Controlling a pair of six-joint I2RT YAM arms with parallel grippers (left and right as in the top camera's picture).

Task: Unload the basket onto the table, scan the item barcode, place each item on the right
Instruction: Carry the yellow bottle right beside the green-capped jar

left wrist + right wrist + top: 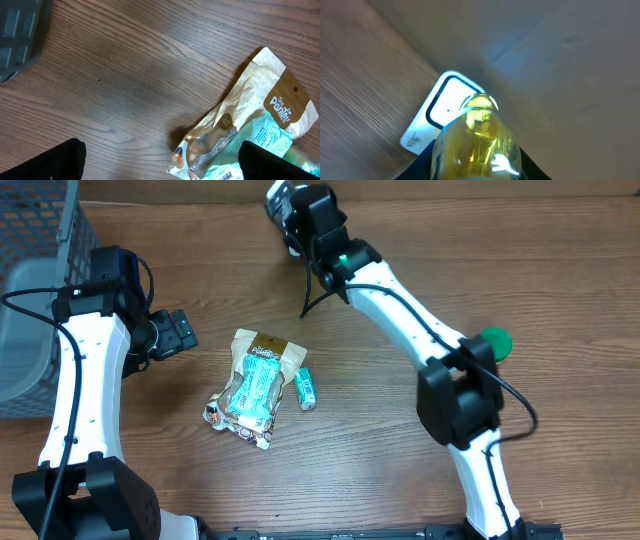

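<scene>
The bare wood beside the green disc gives room to release the bottle, so the robot's right gripper will next go down and toward the right in the overhead view to get there.
A clear bottle of yellow liquid (479,142) fills the right wrist view, with my right gripper (476,167) shut on its sides. Just past its top stands the white scanner (441,111), its window lit pale blue and facing the bottle. No barcode shows on the bottle. In the overhead view my right gripper (303,222) reaches to the table's far edge and hides the bottle. My left gripper (182,332) stands open and empty, left of a tan and teal snack bag (257,380). In the left wrist view the left gripper (162,170) straddles bare wood and the snack bag's (265,100) near corner.
A small teal bottle (306,388) lies against the snack bag's right side. A grey mesh basket (28,290) occupies the left edge, and its corner (20,35) shows in the left wrist view. A green-lidded jar (497,340) sits at the right beside the right arm.
</scene>
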